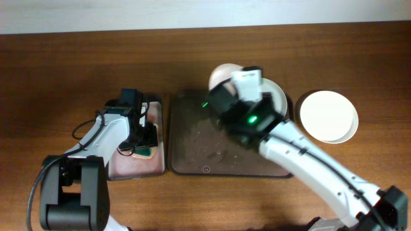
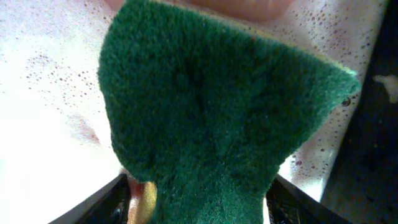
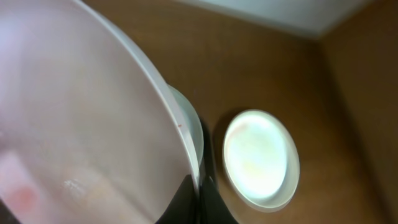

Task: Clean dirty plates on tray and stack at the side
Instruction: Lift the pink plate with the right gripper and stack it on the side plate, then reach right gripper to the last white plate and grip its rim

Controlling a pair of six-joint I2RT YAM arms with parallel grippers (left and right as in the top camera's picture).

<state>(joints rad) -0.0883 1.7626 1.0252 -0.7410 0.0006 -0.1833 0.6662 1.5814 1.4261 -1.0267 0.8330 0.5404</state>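
Note:
The pale plate in my right gripper goes across and down next onto the clean white plate (image 1: 329,115) (image 3: 259,155), which lies below this gripper and to its right in the overhead view.
My right gripper (image 1: 226,88) is shut on the rim of a pale plate (image 1: 221,72) and holds it tilted over the far edge of the dark tray (image 1: 192,147). In the right wrist view the plate (image 3: 81,124) fills the left side, with its rim pinched between the fingers (image 3: 200,186). A second plate (image 1: 278,97) lies under my right arm and shows behind the held rim (image 3: 189,121). A clean white plate (image 1: 329,115) sits on the table at the right (image 3: 261,158). My left gripper (image 1: 142,144) is open around a green sponge (image 2: 211,106) over a soapy pinkish tray (image 1: 128,168).
The dark tray's surface is speckled with crumbs or residue. Small droplets (image 2: 50,112) dot the pink left tray under the sponge. Wooden table lies all around, with a pale wall along the far edge.

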